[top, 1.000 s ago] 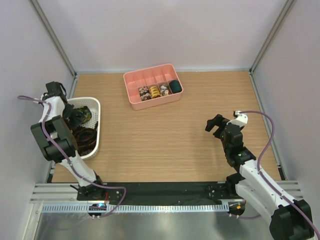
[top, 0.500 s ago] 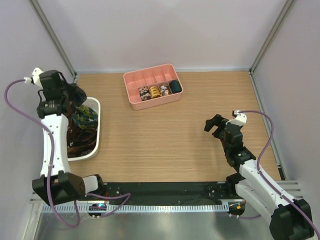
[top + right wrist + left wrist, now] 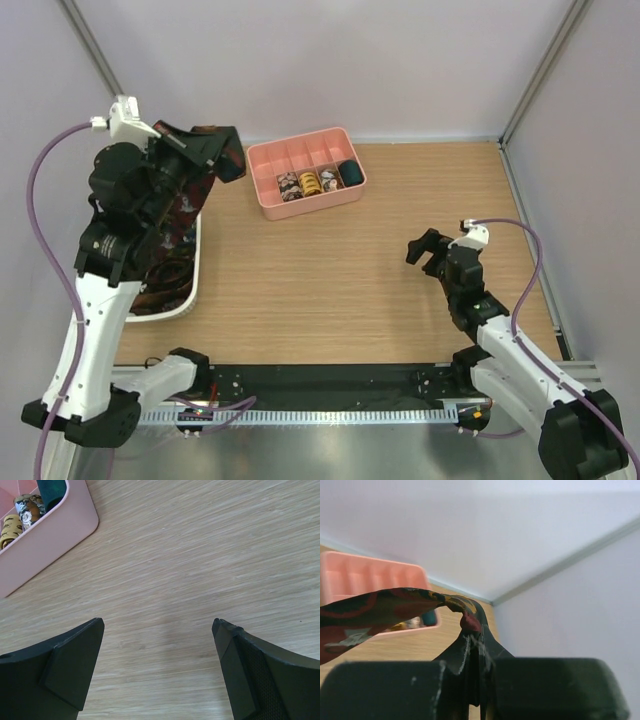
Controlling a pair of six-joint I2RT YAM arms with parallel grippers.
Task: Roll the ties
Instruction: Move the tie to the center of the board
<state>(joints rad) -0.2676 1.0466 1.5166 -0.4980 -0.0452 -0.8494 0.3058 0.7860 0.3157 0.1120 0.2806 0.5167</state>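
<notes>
Next, my left gripper lifts the dark tie from the basket, sweeps it past the pink tray, then swings it toward my right gripper [image 3: 413, 254] and releases it while still high above the table.
My left gripper [image 3: 214, 152] is raised high over the table's left side and shut on a dark tie with red and yellow print [image 3: 178, 205]. The tie trails down from the jaws toward the white mesh basket [image 3: 196, 262], where more ties [image 3: 160, 282] lie tangled. In the left wrist view the tie [image 3: 385, 607] is pinched at the left gripper [image 3: 475, 627] and drapes off to the left. Several rolled ties [image 3: 311, 182] sit in the pink tray [image 3: 308, 206]. My right gripper [image 3: 424, 250] hovers open over bare wood; the right wrist view shows nothing in the right gripper [image 3: 157, 630].
The pink divided tray stands at the back centre; the pink tray [image 3: 60, 527] and its coils [image 3: 22, 514] show at the upper left of the right wrist view. Grey walls with metal frame posts enclose the table on three sides.
The left arm has lifted out of the basket and swung up and to the right, drawing a tie with it. The right arm has barely moved.
</notes>
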